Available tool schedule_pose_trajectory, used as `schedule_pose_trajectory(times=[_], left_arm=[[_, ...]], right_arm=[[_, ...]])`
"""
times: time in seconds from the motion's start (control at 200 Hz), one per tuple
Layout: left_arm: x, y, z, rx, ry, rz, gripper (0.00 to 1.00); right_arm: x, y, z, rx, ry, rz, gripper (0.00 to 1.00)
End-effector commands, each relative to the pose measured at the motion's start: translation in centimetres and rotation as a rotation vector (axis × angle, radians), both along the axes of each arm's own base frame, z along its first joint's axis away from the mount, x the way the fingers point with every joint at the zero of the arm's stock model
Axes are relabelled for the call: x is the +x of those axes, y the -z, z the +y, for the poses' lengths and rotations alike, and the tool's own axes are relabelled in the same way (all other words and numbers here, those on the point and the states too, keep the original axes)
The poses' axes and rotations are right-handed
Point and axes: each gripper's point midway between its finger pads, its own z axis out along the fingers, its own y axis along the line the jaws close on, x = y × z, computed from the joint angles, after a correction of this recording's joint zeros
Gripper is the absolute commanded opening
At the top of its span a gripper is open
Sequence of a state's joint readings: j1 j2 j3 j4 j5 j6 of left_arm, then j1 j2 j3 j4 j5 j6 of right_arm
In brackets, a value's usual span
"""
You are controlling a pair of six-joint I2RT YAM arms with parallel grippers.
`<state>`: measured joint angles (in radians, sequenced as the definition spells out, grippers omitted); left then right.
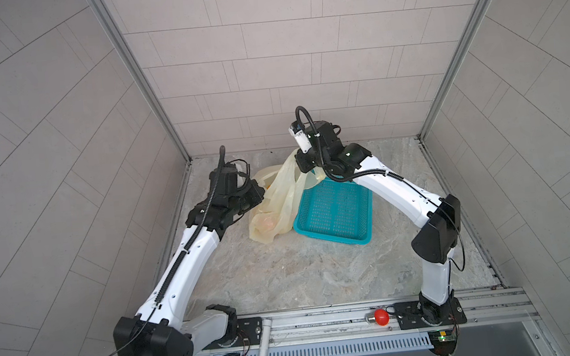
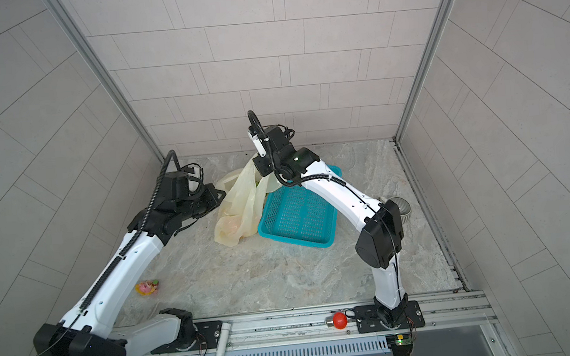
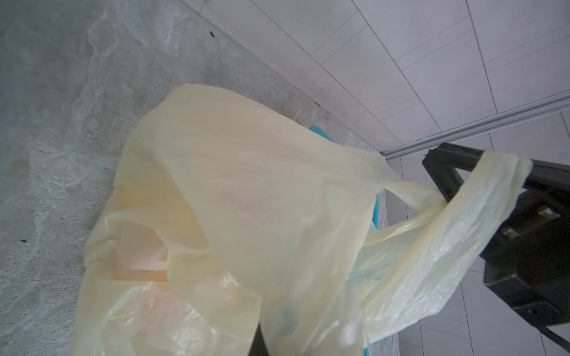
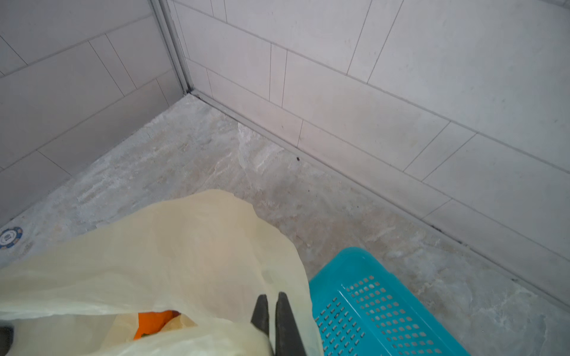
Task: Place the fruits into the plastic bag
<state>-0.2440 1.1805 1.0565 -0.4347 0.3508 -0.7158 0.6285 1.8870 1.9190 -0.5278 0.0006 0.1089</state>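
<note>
My right gripper holds the bag's rim, and the bag's opening hangs narrow, so this gripper needs to move next toward the basket's far end (image 4: 357,267) beside it, opposite my left gripper, and let go of the bag's rim.
The cream-yellow plastic bag (image 1: 278,200) (image 2: 240,204) is lifted between my two arms at the back of the table, its bottom resting on the surface. My left gripper (image 1: 259,192) is shut on the bag's left edge; the film (image 3: 262,185) covers its jaws in the left wrist view. My right gripper (image 4: 270,303) is shut on the bag's right rim (image 4: 169,246), and a handle loops over it (image 3: 447,172). An orange fruit (image 4: 154,323) lies inside the bag's mouth, and an orange shape (image 1: 268,224) shows through the film. Other fruits are hidden.
A teal perforated basket (image 1: 334,237) (image 2: 296,241) (image 4: 330,268) stands right beside the bag. A red bulb (image 1: 381,316) lies on the front rail. A pink-yellow toy (image 2: 148,287) sits under my left arm, a ribbed metal cup (image 2: 402,207) behind my right elbow, and a blue chip (image 4: 10,237) near the back-left corner.
</note>
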Motion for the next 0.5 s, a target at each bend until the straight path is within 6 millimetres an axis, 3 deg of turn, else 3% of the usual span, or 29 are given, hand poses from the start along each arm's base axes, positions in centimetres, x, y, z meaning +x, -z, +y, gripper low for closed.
schedule_pose_trajectory(times=[0.0,0.14,0.215,0.285,0.345,0.495], left_arm=[[-1.9,4.4,0.0,0.013,0.019,0.145,0.06],[-2.1,5.0,0.1,0.024,0.014,0.158,0.41],[-1.8,3.9,0.1,0.022,0.011,0.136,0.58],[-1.4,2.0,0.1,0.027,0.015,0.090,0.66],[-0.9,0.0,0.4,0.041,0.009,0.043,0.69],[-0.5,-4.3,2.3,0.085,-0.081,-0.072,0.79]], right_arm=[[0.9,-2.6,-5.2,0.059,0.176,-0.067,0.00],[0.0,-1.5,-6.9,0.139,0.210,-0.028,0.00],[-0.4,-1.8,-7.6,0.171,0.209,-0.025,0.03],[-0.8,-2.8,-7.9,0.190,0.192,-0.036,0.09],[-1.3,-4.0,-8.2,0.208,0.177,-0.053,0.17],[-2.8,-7.0,-9.8,0.271,0.171,-0.092,0.54]])
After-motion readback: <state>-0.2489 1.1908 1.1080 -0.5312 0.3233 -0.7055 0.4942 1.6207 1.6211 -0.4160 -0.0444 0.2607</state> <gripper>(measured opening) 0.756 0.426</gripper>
